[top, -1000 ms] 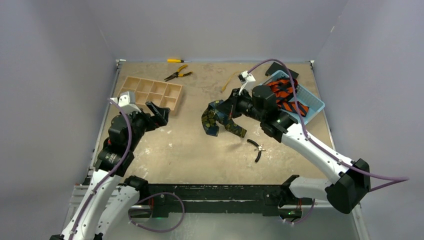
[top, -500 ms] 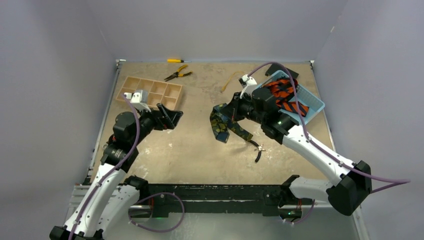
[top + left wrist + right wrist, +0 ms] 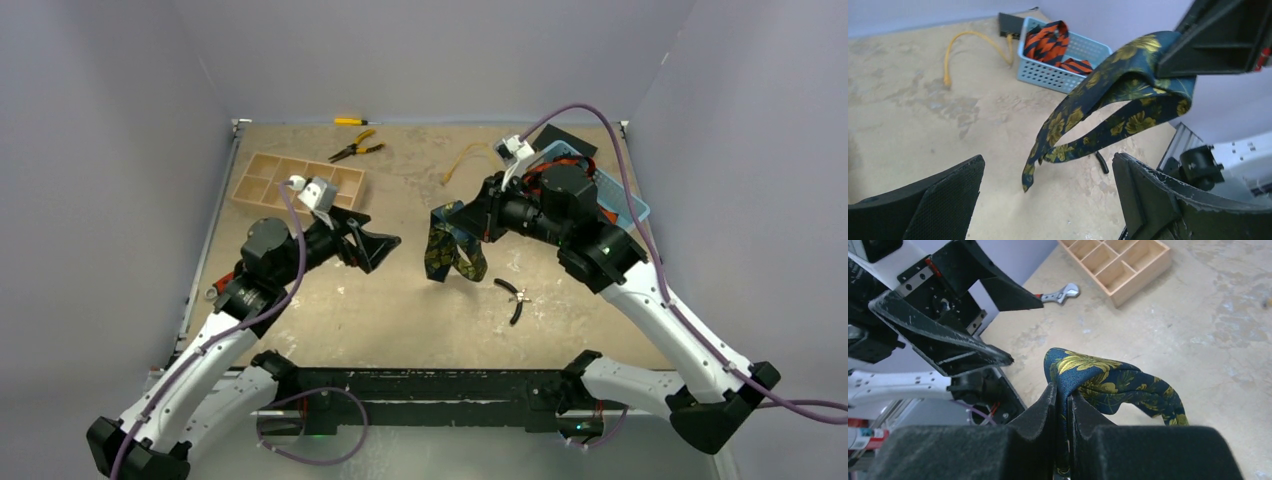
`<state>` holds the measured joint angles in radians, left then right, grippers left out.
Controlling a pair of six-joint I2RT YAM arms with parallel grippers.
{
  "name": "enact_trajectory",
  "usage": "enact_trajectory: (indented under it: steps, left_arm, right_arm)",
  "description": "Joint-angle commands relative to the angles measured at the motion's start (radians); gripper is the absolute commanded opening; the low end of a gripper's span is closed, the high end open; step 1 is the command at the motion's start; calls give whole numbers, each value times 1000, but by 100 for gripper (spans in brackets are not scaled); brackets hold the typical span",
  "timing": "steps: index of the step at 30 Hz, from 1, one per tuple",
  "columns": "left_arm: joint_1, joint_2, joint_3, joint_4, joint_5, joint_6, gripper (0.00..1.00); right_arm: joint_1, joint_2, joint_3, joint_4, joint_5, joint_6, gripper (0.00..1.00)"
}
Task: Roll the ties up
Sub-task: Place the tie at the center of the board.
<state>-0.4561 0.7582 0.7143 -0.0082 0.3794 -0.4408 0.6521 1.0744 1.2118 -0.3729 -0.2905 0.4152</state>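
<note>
My left gripper will move next toward the right in the top view, onto the tie's fold beside the other gripper's shut fingers, because it hangs clear of the table.
My right gripper (image 3: 452,215) is shut on the dark navy tie with gold-yellow flowers (image 3: 445,250) and holds it above the table, its folded ends hanging down. The pinch shows in the right wrist view (image 3: 1063,395), the tie (image 3: 1108,382) bunched above the jaws. My left gripper (image 3: 385,245) is open and empty, just left of the hanging tie, which shows ahead of it in the left wrist view (image 3: 1083,110). The orange-red ties with black stripes (image 3: 1048,42) lie in the blue basket (image 3: 1048,75) at the far right.
A wooden compartment tray (image 3: 275,180) sits at the back left. Yellow-handled pliers (image 3: 355,150) and a yellow tool (image 3: 350,121) lie at the back. A yellow cord (image 3: 460,160) lies near the basket (image 3: 630,205). Black pliers (image 3: 514,297) lie in front of the hanging tie. A wrench (image 3: 1060,292) lies at the left edge.
My right gripper has lifted the navy tie off the table and drawn it slightly right. My left arm has swung right toward the hanging tie, gripper open.
</note>
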Motion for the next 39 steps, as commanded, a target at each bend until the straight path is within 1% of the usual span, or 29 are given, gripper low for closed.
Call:
enact_trajectory:
  steps: [1, 6, 10, 14, 17, 18, 19, 21, 22, 23, 24, 25, 26, 28, 30, 32, 34, 35, 36, 37, 38, 39]
  left_arm:
    - [-130, 19, 66, 121, 11, 179, 99]
    - [-305, 116, 125, 85, -66, 415, 99]
    - [-399, 192, 161, 83, -131, 540, 99]
    - [-415, 251, 204, 67, -210, 615, 96]
    - [-415, 276, 211, 95, -239, 633, 92]
    - [-415, 284, 211, 110, -254, 632, 85]
    - [-415, 296, 214, 118, -267, 634, 77]
    - [-415, 316, 223, 123, -290, 632, 56]
    - [-415, 323, 221, 130, -295, 626, 48]
    - [-415, 324, 216, 156, -289, 607, 47]
    - [-415, 322, 208, 179, -279, 590, 51]
    - [-415, 319, 199, 197, -268, 573, 57]
    - [-415, 317, 194, 212, -262, 561, 61]
    - [-416, 317, 187, 232, -257, 546, 60]
    - [-415, 319, 183, 248, -261, 533, 56]
    - [-415, 317, 172, 273, -260, 522, 47]
    - [-415, 317, 164, 295, -259, 513, 33]
    - [-415, 317, 162, 298, -261, 512, 19]
    - [-415, 320, 162, 297, -273, 507, 2]
    - [-416, 321, 160, 296, -288, 502, 0]
    - [-415, 319, 156, 297, -300, 496, 0]
    - [-415, 315, 150, 302, -316, 488, 0]
  right_arm:
    - [-2, -24, 29, -53, -123, 0, 12]
    - [-2, -28, 36, -46, -167, 32, 12]
    - [-2, -28, 52, -61, -188, 41, 13]
    - [-2, -30, 75, -80, -187, 40, 13]
    - [-2, -33, 87, -88, -199, 40, 13]
    - [-2, -34, 91, -89, -204, 40, 13]
    - [-2, -34, 94, -88, -207, 42, 13]
    - [-2, -34, 100, -89, -211, 43, 13]
    - [-2, -33, 101, -88, -212, 43, 13]
    - [-2, -33, 102, -88, -214, 43, 13]
    - [-2, -33, 102, -88, -214, 43, 13]
    - [-2, -33, 101, -87, -215, 45, 13]
    - [-2, -33, 100, -85, -215, 46, 13]
    - [-2, -32, 97, -79, -215, 50, 13]
    - [-2, -31, 98, -74, -220, 54, 13]
    - [-2, -30, 97, -71, -221, 57, 13]
    - [-2, -31, 97, -68, -225, 60, 13]
    - [-2, -31, 97, -67, -224, 62, 13]
    - [-2, -31, 99, -67, -223, 63, 14]
    - [-2, -33, 102, -67, -221, 65, 15]
    - [-2, -37, 104, -65, -217, 65, 24]
    - [-2, -43, 106, -66, -200, 65, 38]
